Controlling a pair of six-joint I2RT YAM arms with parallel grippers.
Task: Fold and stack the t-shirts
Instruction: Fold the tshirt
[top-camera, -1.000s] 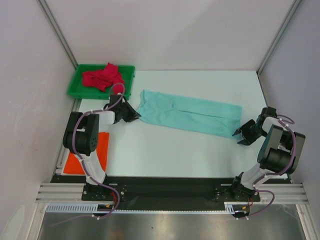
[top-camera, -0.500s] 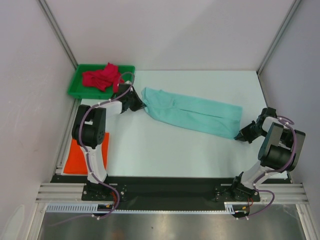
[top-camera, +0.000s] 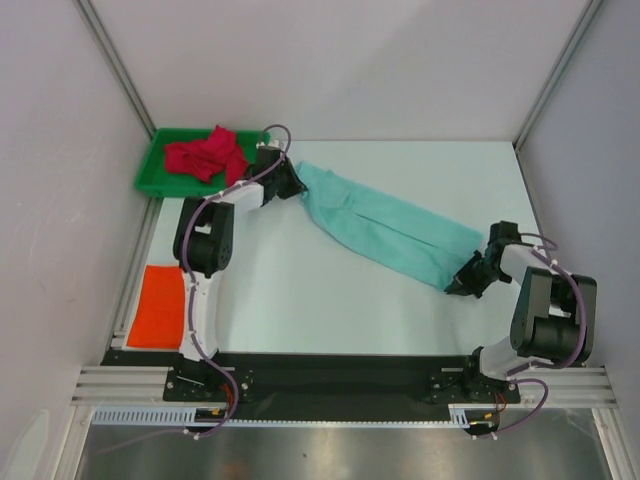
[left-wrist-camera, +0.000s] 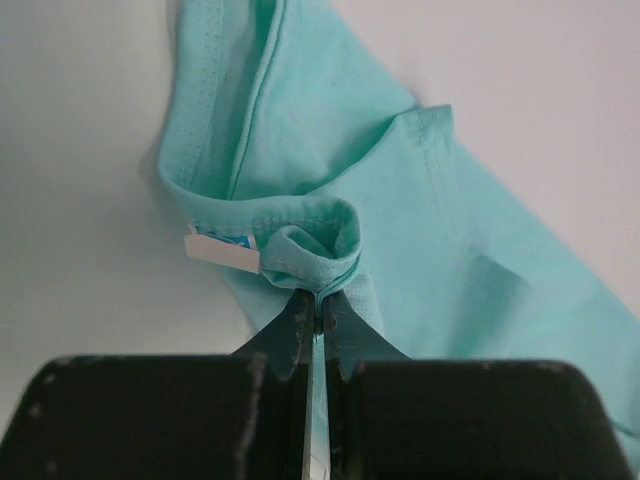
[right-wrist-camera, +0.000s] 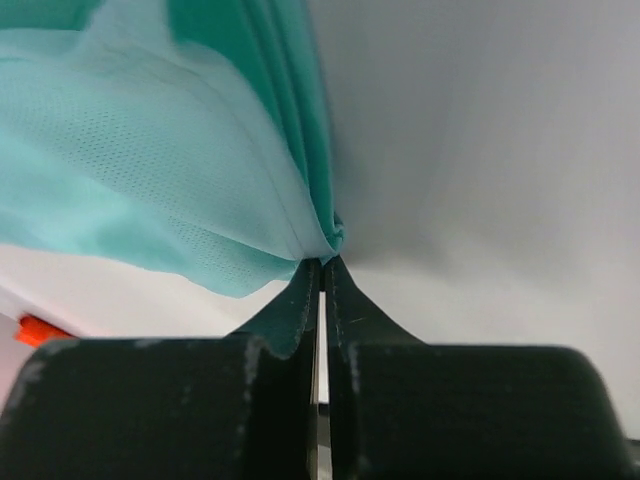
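My left gripper carries the t-shirt's collar end outward to the table's back edge next and releases it there, because the mint t-shirt runs diagonally across the table.
The mint green t-shirt (top-camera: 385, 228) lies as a long folded strip running diagonally across the white table. My left gripper (top-camera: 296, 184) is shut on its collar end (left-wrist-camera: 315, 250) at the back left, where a white label shows. At the front right, my right gripper (top-camera: 458, 284) is shut on the shirt's other end (right-wrist-camera: 322, 240). A crimson red t-shirt (top-camera: 205, 155) is bunched in the green tray (top-camera: 160, 178). A flat bright orange t-shirt (top-camera: 158, 305) lies at the table's left edge.
The green tray sits in the back left corner, close to my left gripper. White walls and metal frame posts enclose the table on three sides. Bare white table (top-camera: 330, 300) stretches in front of the mint strip.
Both grippers have shut on the mint shirt's ends. The left one carried the collar end back and to the right; the right one pulled its end forward and left, turning the strip diagonal.
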